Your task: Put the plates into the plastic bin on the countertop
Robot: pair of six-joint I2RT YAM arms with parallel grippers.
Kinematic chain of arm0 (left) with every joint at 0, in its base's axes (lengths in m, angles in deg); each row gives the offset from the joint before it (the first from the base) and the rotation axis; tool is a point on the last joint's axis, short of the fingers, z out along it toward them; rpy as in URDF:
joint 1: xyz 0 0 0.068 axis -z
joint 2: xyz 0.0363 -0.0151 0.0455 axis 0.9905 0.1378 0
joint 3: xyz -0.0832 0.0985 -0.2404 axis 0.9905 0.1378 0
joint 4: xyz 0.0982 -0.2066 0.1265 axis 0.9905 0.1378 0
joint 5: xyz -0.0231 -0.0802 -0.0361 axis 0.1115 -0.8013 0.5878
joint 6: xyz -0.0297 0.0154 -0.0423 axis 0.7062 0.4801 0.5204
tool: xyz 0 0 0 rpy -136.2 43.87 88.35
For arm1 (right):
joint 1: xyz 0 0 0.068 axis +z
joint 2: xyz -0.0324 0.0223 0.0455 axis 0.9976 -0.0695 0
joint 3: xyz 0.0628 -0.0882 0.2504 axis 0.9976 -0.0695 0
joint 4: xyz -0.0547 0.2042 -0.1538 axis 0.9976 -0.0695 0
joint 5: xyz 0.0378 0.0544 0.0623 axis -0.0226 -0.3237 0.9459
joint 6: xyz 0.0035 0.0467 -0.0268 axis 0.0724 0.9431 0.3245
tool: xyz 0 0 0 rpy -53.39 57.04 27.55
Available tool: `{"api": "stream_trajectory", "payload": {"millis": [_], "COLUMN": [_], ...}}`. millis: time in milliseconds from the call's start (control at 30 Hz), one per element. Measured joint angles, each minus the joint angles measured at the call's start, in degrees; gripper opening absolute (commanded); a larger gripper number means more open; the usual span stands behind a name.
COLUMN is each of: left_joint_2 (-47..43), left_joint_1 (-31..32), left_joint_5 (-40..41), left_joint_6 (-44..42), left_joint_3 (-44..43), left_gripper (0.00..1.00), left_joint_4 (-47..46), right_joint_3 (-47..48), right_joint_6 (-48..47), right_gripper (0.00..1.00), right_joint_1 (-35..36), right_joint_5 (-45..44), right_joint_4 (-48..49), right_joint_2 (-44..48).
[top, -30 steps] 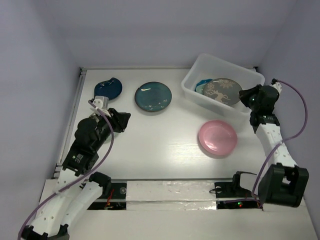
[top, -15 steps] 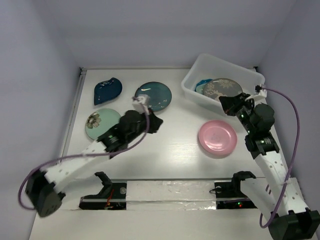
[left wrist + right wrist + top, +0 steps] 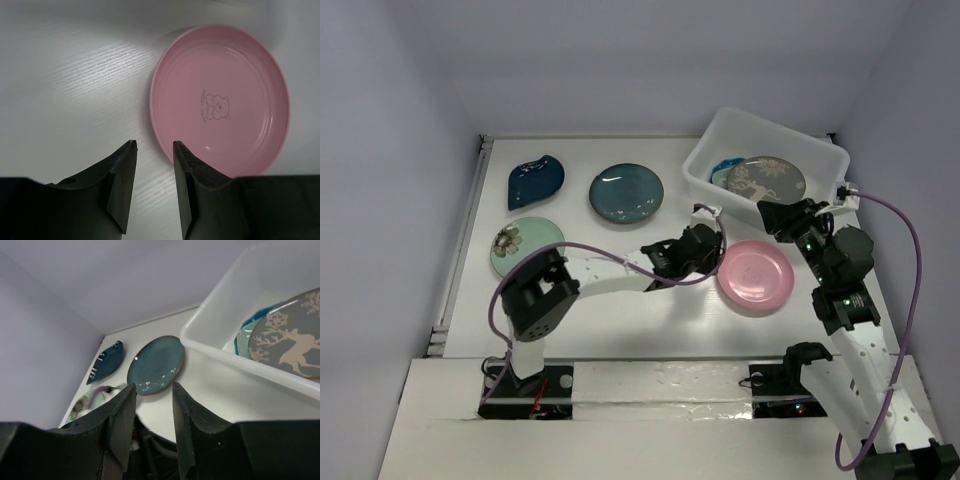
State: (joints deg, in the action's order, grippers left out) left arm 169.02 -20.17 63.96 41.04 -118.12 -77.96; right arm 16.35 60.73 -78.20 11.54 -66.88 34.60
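The left gripper moves down and eases toward the pink plate next until its nearest rim (image 3: 720, 270) (image 3: 160, 144) sits between my fingers, since they still hover open above it.
The pink plate (image 3: 755, 274) (image 3: 220, 100) lies flat on the countertop (image 3: 620, 300), near the front of the plastic bin (image 3: 720, 125) (image 3: 220, 347). My left gripper (image 3: 708, 243) (image 3: 154, 144) hovers at the plate's left rim, partly open and empty, its right finger over the rim. My right gripper (image 3: 778, 215) (image 3: 154, 385) hangs between the bin and the pink plate, partly open and holding nothing. In the bin a grey deer plate (image 3: 767, 180) (image 3: 292, 342) rests on a blue plate (image 3: 725, 168) (image 3: 245, 327).
A dark teal plate (image 3: 626, 193) (image 3: 156, 365), a navy leaf dish (image 3: 536, 180) (image 3: 105, 361) and a pale green plate (image 3: 527, 247) (image 3: 87, 402) lie on the left half. Walls close in the back and both sides. The left arm stretches across the middle of the countertop.
The left arm swept from the far left across to the pink plate. The right arm drew back from the bin toward the front. Both grippers opened.
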Motion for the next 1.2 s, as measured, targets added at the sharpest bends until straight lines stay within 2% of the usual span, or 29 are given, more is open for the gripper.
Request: {"api": "stream_trajectory", "payload": {"millis": [233, 400, 467, 500, 600, 767, 900, 1033, 1200], "left_joint_2": [11.50, 16.02, 17.11, 17.33, 18.23, 18.12, 13.60, 3.85, -7.89], "left_joint_1": [-0.17, -0.17, -0.17, -0.17, -0.17, -0.17, -0.13, -0.55, -2.47], "left_joint_5": [0.02, -0.28, -0.70, -0.79, -1.16, -0.72, 1.09, 2.82, 3.93], "left_joint_6": [-1.31, -2.67, -3.02, -3.10, -3.19, -2.75, -2.27, -2.38, -2.29], "left_joint_3": [-6.54, -9.57, -10.36, -10.49, -11.34, -11.43, -6.73, -1.92, -1.03], "left_gripper": [0.33, 0.32, 0.28, 0.13, 0.00, 0.00, 0.00, 0.00, 0.00], "left_joint_4": [-0.76, -0.48, -0.68, -0.70, -1.79, -2.91, -2.36, 0.31, -0.33], "right_joint_3": [0.00, 0.00, 0.00, 0.00, -0.02, -0.68, -0.81, -0.83, -0.68], "right_joint_6": [0.15, 0.35, 0.39, 0.57, 0.81, 1.09, 1.18, 1.18, 0.96], "right_gripper": [0.43, 0.43, 0.43, 0.43, 0.43, 0.43, 0.43, 0.43, 0.43], "right_joint_1": [0.00, 0.00, 0.00, 0.00, 0.00, 0.00, 0.00, 0.00, 0.00], "right_joint_5": [-0.81, -0.81, -0.81, -0.81, -0.76, -0.76, -0.85, -1.73, -3.63], "right_joint_4": [0.02, 0.04, 0.02, 0.04, 0.04, 0.02, -0.02, -0.44, -2.34], "right_joint_2": [4.68, 4.66, 4.26, 4.11, 3.56, 3.45, 3.74, 5.62, 9.33]}}
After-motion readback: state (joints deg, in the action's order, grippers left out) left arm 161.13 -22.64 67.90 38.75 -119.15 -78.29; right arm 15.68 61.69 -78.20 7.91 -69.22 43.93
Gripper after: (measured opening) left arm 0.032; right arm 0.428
